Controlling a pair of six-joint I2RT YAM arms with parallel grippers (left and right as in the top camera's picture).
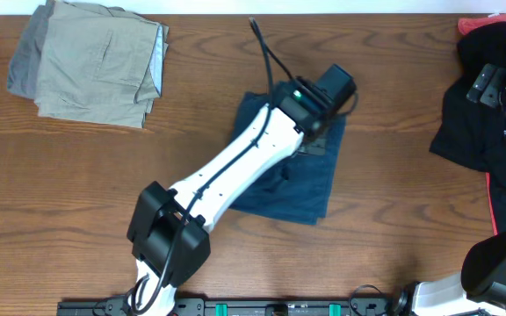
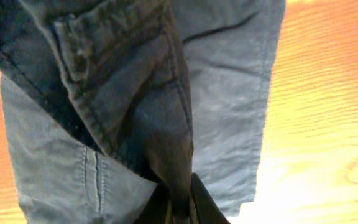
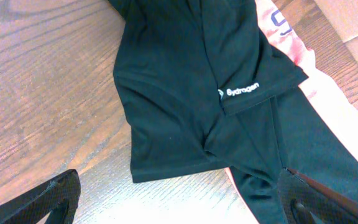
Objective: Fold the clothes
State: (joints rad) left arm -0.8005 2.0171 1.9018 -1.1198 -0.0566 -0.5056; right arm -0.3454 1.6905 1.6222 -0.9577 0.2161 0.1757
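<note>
I will next lower my left gripper sideways and let go of the fold over the shorts' flat side strip, which lies uncovered below it, to its right in the overhead view.
The navy-blue shorts lie in the middle of the table, partly folded. My left gripper is over their far right part, shut on a pinched fold of the fabric. In the left wrist view the shorts fill most of the frame and the fold runs down between my fingertips. My right gripper is open and empty, hovering over the black garment at the right edge; its fingers show in the right wrist view and the overhead view.
Folded khaki and grey shorts lie at the back left. A black garment with a small white logo, also in the right wrist view, lies at the right edge with pink fabric under it.
</note>
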